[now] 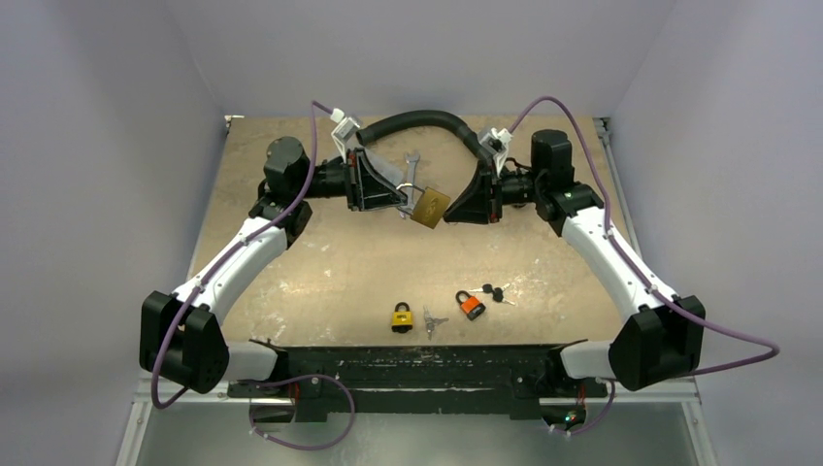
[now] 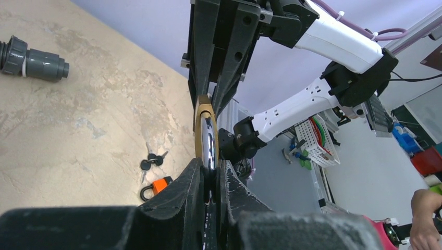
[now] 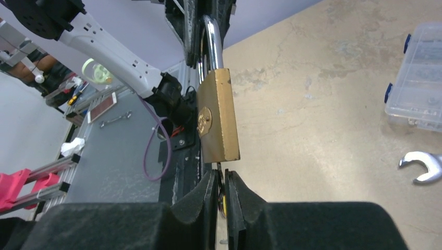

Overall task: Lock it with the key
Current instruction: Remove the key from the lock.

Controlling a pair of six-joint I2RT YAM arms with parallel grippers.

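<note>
My left gripper should next free the brass padlock (image 1: 430, 207), moving back and down to the bare tabletop (image 1: 340, 306) below, beside the yellow padlock and nearer my base.
A brass padlock (image 1: 430, 207) hangs in the air above the middle of the table, held between both arms. My left gripper (image 1: 408, 199) is shut on its chrome shackle (image 2: 208, 140), pinched between the black fingertips in the left wrist view. In the right wrist view the padlock body (image 3: 219, 117) stands just above my right gripper (image 3: 222, 174). A thin key (image 3: 219, 167) enters the lock's underside, and the right fingers are shut on it. My right gripper (image 1: 451, 212) meets the lock from the right.
On the table near the front lie a yellow padlock (image 1: 402, 316) with keys (image 1: 430, 321), and an orange padlock (image 1: 471, 305) with black-headed keys (image 1: 495, 291). A wrench (image 1: 411, 165) and a black hose (image 1: 417, 121) lie behind. A clear plastic box (image 3: 417, 99) shows beside the wrench.
</note>
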